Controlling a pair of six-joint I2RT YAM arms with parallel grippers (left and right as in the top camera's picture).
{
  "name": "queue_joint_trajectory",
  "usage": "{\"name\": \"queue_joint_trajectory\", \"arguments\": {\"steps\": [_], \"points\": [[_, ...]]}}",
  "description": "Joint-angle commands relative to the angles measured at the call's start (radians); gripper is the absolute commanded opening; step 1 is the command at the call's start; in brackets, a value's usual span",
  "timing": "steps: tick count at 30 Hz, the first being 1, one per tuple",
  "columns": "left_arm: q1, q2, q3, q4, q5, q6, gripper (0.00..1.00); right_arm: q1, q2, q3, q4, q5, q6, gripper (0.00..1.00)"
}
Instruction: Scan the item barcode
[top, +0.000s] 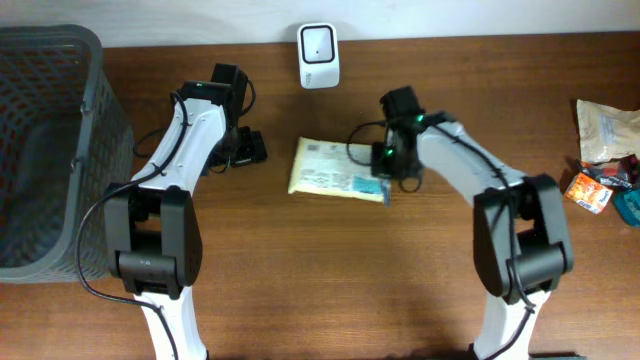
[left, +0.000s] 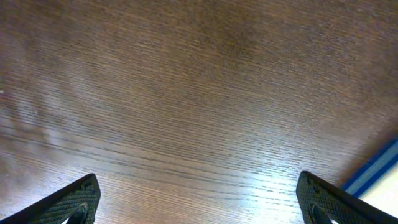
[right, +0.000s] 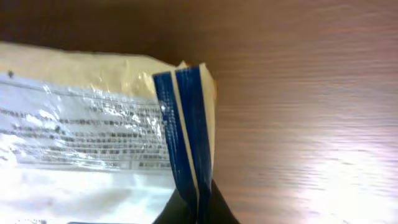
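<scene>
I should next swing my right gripper up over the packet's middle (top: 342, 170), because that middle is to the gripper's left in the overhead view. Then I should let go of the packet's blue end while the gripper is still raised.
The item is a flat yellow and white packet (top: 335, 168) lying mid-table, with printed text on its face (right: 81, 134) and a blue striped seal along its right end (right: 186, 137). My right gripper (top: 385, 178) (right: 198, 208) is shut on that blue end, the seal pinched between the two dark fingers. A white barcode scanner (top: 318, 43) stands at the table's back edge, above the packet. My left gripper (top: 243, 150) (left: 199, 202) sits open to the left of the packet, low over bare wood, with only a blue and white corner of the packet (left: 376, 171) at its right.
A dark mesh basket (top: 50, 140) fills the left side. At the far right lie a beige pouch (top: 604, 128) and small orange and blue packets (top: 600, 188). Brown wooden tabletop (top: 330, 270) stretches in front of the arms.
</scene>
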Motion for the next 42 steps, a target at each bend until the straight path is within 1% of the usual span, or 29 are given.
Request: {"name": "queue_joint_trajectory", "arguments": {"steps": [1,4,7,11,15,19,22,25,28,31,33,34,37,38,40,42], "points": [[0.0,-0.008,0.011,-0.001,0.011,0.008,0.99,-0.018,-0.135,0.158,-0.116,0.242,-0.051,0.04],[0.0,-0.008,0.011,-0.001,0.011,0.008,0.99,-0.005,-0.186,0.274,-0.257,0.403,-0.09,0.04],[0.0,-0.008,0.011,-0.001,0.011,0.008,0.99,-0.003,-0.2,0.33,-0.36,0.504,-0.097,0.04],[0.0,-0.008,0.011,-0.001,0.011,0.008,0.99,-0.024,-0.202,0.34,-0.51,0.74,-0.015,0.04],[0.0,-0.008,0.011,-0.001,0.011,0.008,0.99,-0.031,-0.202,0.34,-0.584,0.744,-0.01,0.04],[0.0,-0.008,0.011,-0.001,0.011,0.008,0.99,-0.031,-0.201,0.34,-0.595,0.626,-0.01,0.04],[0.0,-0.008,0.011,-0.001,0.011,0.008,0.99,-0.029,-0.179,0.335,-0.586,0.47,-0.01,0.04],[0.0,-0.008,0.011,-0.001,0.011,0.008,0.99,-0.024,-0.141,0.299,-0.564,0.365,-0.01,0.04],[0.0,-0.008,0.011,-0.001,0.011,0.008,0.99,0.003,-0.086,0.26,-0.51,0.276,-0.009,0.04],[0.0,-0.008,0.011,-0.001,0.011,0.008,0.99,0.045,-0.036,0.256,-0.434,0.116,-0.002,0.04],[0.0,-0.008,0.011,-0.001,0.011,0.008,0.99,0.07,-0.027,0.256,-0.38,0.019,-0.002,0.04],[0.0,-0.008,0.011,-0.001,0.011,0.008,0.99,0.093,-0.027,0.256,-0.329,-0.062,-0.002,0.04],[0.0,-0.008,0.011,-0.001,0.011,0.008,0.99,0.14,-0.027,0.256,-0.253,-0.16,-0.002,0.05],[0.0,-0.008,0.011,-0.001,0.011,0.008,0.99,0.155,-0.027,0.256,-0.233,-0.185,-0.002,0.07],[0.0,-0.008,0.011,-0.001,0.011,0.008,0.99,0.187,-0.027,0.256,-0.193,-0.233,-0.002,0.18],[0.0,-0.008,0.011,-0.001,0.011,0.008,0.99,0.213,-0.027,0.256,-0.156,-0.268,-0.002,0.22]]}}
